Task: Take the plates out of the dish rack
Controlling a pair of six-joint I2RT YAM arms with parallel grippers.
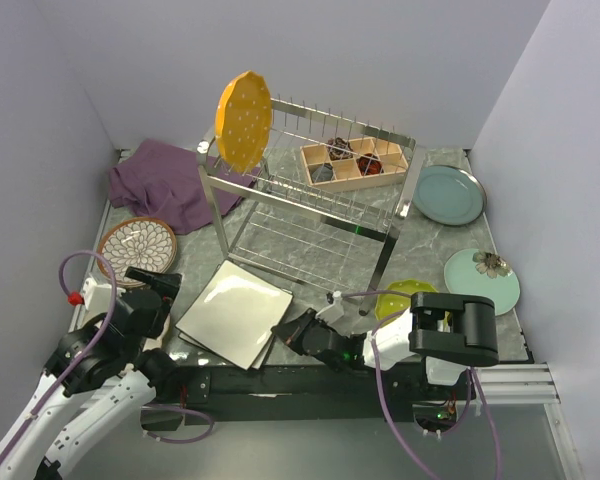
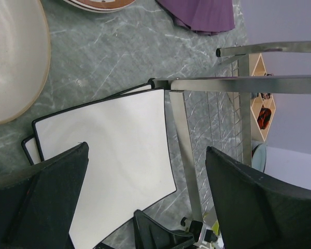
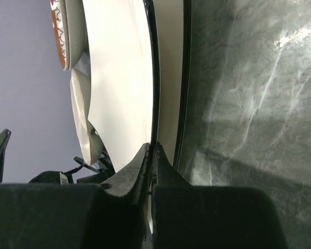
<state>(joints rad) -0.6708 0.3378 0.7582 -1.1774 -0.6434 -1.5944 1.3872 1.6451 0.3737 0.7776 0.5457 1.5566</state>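
I will next raise the open fingers of my left gripper outward and tilt them level. They will then close at the plate's near edge point(image 1: 236, 157) on the yellow-orange plate that stands upright above and outward.
The silver dish rack point(image 1: 310, 190) stands mid-table with a yellow-orange round plate point(image 1: 244, 120) upright at its left end. Two cream square plates point(image 1: 235, 312) lie stacked in front of it. My right gripper point(image 1: 279, 333) is shut on the near right edge of the upper square plate point(image 3: 119, 78), its fingertips point(image 3: 145, 155) pinching the black rim. My left gripper point(image 1: 158, 290) is open and empty just left of the stack, above the square plates point(image 2: 114, 150). A brown-rimmed patterned plate point(image 1: 136, 243), a teal-grey plate point(image 1: 448, 194), a mint flower plate point(image 1: 481, 278) and a yellow-green plate point(image 1: 405, 295) lie on the table.
A wooden compartment box point(image 1: 352, 163) sits on the table behind the rack's right half. A purple cloth point(image 1: 165, 180) lies at the back left. A cream round plate point(image 2: 10, 62) lies by my left arm. A rack leg point(image 2: 181, 135) stands right beside the square plates.
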